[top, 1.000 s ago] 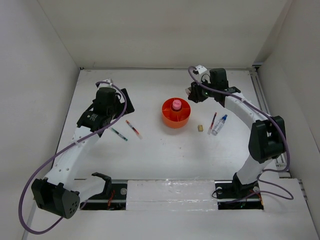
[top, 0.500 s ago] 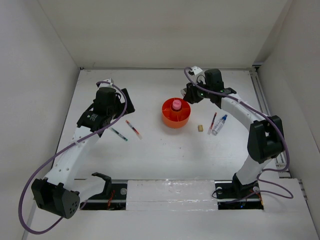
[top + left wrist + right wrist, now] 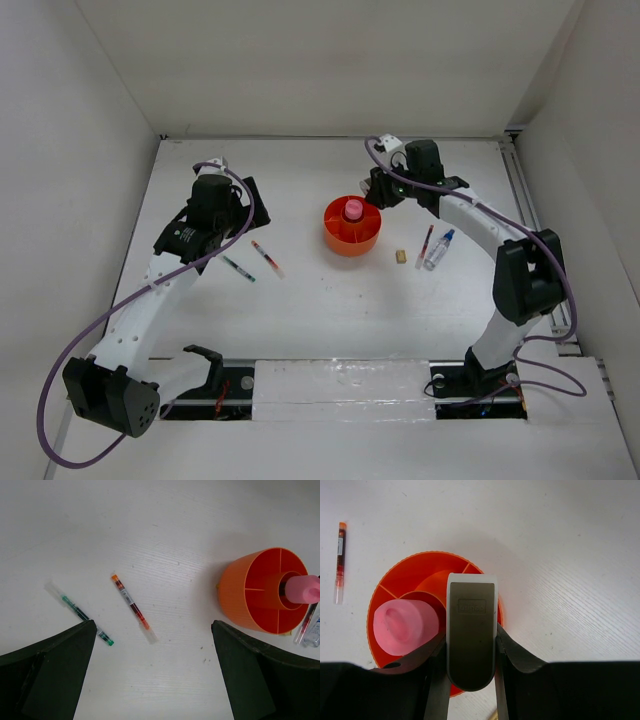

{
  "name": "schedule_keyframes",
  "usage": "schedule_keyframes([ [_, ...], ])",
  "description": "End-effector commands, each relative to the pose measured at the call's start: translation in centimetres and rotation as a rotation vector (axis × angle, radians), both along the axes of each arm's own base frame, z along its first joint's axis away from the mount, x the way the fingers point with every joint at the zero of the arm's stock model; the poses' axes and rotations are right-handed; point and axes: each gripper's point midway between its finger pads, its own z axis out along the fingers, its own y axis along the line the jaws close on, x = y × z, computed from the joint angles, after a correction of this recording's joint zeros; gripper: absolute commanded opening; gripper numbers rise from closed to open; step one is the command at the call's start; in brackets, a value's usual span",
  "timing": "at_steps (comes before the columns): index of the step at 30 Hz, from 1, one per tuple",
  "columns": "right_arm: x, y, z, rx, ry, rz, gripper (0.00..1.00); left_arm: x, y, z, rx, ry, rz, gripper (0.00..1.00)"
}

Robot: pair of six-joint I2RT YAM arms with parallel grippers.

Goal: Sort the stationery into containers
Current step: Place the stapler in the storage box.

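Observation:
My right gripper needs to go down next and move a little toward the pink cap, over the section inside the organiser's rim (image 3: 369,210), because the bottle is in the central cup.
The round orange organiser (image 3: 345,238) stands mid-table with the pink capped bottle (image 3: 353,209) upright in its central cup. My right gripper (image 3: 378,190) is shut on a flat grey-brown eraser-like piece with a white rim (image 3: 471,630) and holds it over the organiser's far right rim (image 3: 405,577), beside the pink cap (image 3: 402,625). My left gripper (image 3: 243,212) is open and empty above the table; its wrist view shows a red pen (image 3: 131,607) and a green pen (image 3: 80,614) lying below it, left of the organiser (image 3: 240,605).
A tiny tan block (image 3: 400,257), a thin red and black pen (image 3: 428,240) and a clear blue-capped bottle (image 3: 438,250) lie right of the organiser. White walls enclose the table on three sides.
My right gripper has moved left with the eraser-like piece, from beside the organiser to over its rim. The left arm has not moved.

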Motion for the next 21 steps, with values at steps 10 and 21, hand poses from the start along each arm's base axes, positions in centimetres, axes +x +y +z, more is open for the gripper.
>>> schedule_keyframes([
  [10, 0.8, 0.4, -1.0, -0.002, -0.016, -0.014, 0.07, 0.2, -0.3, 0.5, 0.001, -0.030, -0.026, 1.00],
  [21, 0.3, 1.1, -1.8, -0.009, 0.002, 0.005, 0.13, 0.2, -0.3, 0.5, 0.001, -0.030, -0.026, 1.00],
])
